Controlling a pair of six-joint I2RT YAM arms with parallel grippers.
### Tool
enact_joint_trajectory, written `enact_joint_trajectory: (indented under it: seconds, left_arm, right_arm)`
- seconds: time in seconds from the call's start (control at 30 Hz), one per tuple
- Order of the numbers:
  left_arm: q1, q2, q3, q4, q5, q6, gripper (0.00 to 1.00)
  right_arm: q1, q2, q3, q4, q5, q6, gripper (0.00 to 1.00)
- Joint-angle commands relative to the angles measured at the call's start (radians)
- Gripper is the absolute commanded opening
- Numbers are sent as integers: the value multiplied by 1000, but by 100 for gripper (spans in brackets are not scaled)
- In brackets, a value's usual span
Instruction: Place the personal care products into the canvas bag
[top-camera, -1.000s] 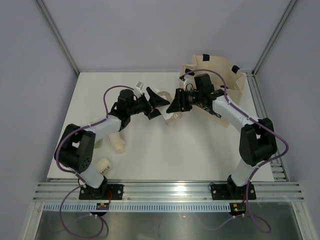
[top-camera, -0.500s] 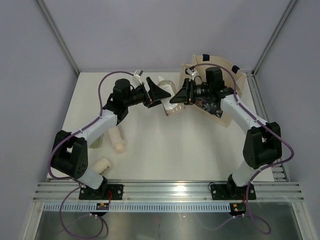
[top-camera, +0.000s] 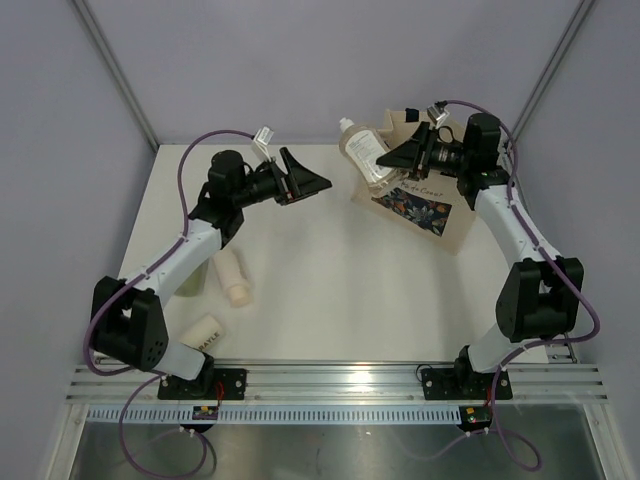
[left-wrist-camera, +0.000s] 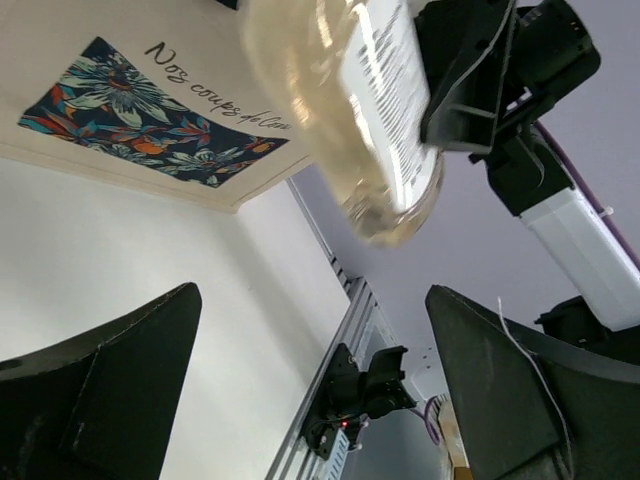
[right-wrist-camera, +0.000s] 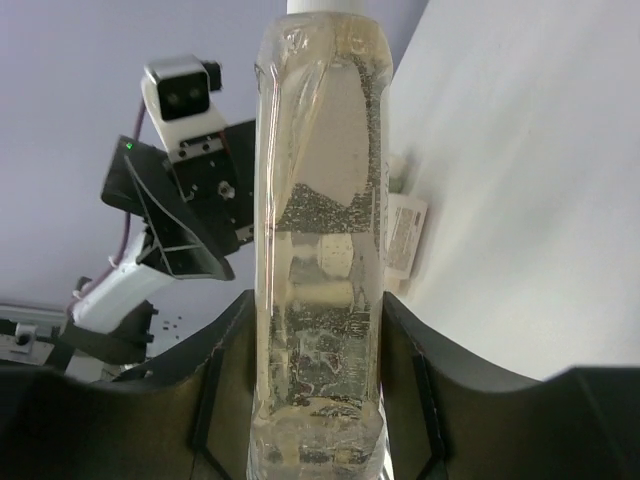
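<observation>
I will next pull my left gripper back, tip its open fingers down and lower them around the cream tube's body (top-camera: 229, 271), because the cream tube is below the gripper and back from it.
A clear flat yellowish bottle (top-camera: 365, 155) with a white cap hangs in the air, tilted, just left of the canvas bag (top-camera: 455, 215). My right gripper (top-camera: 400, 160) is shut on its lower end. In the right wrist view both fingers press the bottle (right-wrist-camera: 318, 250) on its broad faces, the gripper (right-wrist-camera: 318, 330) closed round it. My left gripper (top-camera: 305, 183) is open and holds nothing, a hand's width left of the bottle. Its wrist view shows the bottle (left-wrist-camera: 345, 90) above the spread jaws (left-wrist-camera: 310, 295), and the bag's floral print (left-wrist-camera: 150, 110). Other products lie at the left: a cream tube (top-camera: 232, 275), a white tube (top-camera: 203, 332) and a grey-green bottle (top-camera: 195, 282).
The bag stands at the table's back right corner, against the right-hand rail (top-camera: 535, 260). The enclosure's grey walls close in the back and both sides. An aluminium rail (top-camera: 340, 382) with the arm bases runs along the near edge.
My right gripper has carried the bottle up and to the right, from mid-table to beside the bag. The left arm has risen, its gripper still open.
</observation>
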Motion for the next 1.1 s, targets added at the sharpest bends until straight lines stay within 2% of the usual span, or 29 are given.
enact_joint_trajectory:
  seconds: [0.0, 0.2, 0.33, 0.4, 0.43, 0.47, 0.57, 0.8, 0.83, 0.87, 0.93, 1.07]
  left_arm:
    - [22, -65, 27, -97, -10, 122, 99]
    - [66, -175, -10, -312, -98, 297, 99]
    - [101, -272, -108, -331, -114, 321, 99]
    - [114, -324, -166, -334, -119, 324, 99]
    - [117, -341, -180, -345, -120, 335, 99]
    - [120, -353, -192, -372, -132, 346, 99]
    - [124, -421, -218, -487, -218, 415, 99]
    - [126, -617, -261, -726, -602, 519, 99]
    - [126, -658, -270, -740, -632, 498, 99]
    - [126, -678, -290, -771, -705, 475, 99]
    - [127, -708, -315, -794, -766, 418, 99]
    - [127, -711, -370, -849, -849, 326, 99]
  right_arm:
    - [-68, -83, 96, 238, -72, 140, 0]
    - [-235, -22, 211, 148, -38, 106, 0]
    - [-317, 57, 292, 117, -8, 106, 0]
    - [-324, 104, 364, -62, 23, -50, 0]
    - [-325, 121, 452, -134, 61, -116, 0]
    - [-325, 141, 496, -238, 77, -235, 0]
    - [-325, 201, 609, -399, 127, -436, 0]
    - [-311, 225, 617, -641, 250, -803, 0]
    - [-305, 225, 613, -665, 284, -892, 0]
    - [-297, 222, 605, -703, 302, -927, 0]
    - [-274, 215, 582, -730, 365, -1012, 0]
    - [-239, 212, 562, -762, 457, -1083, 0]
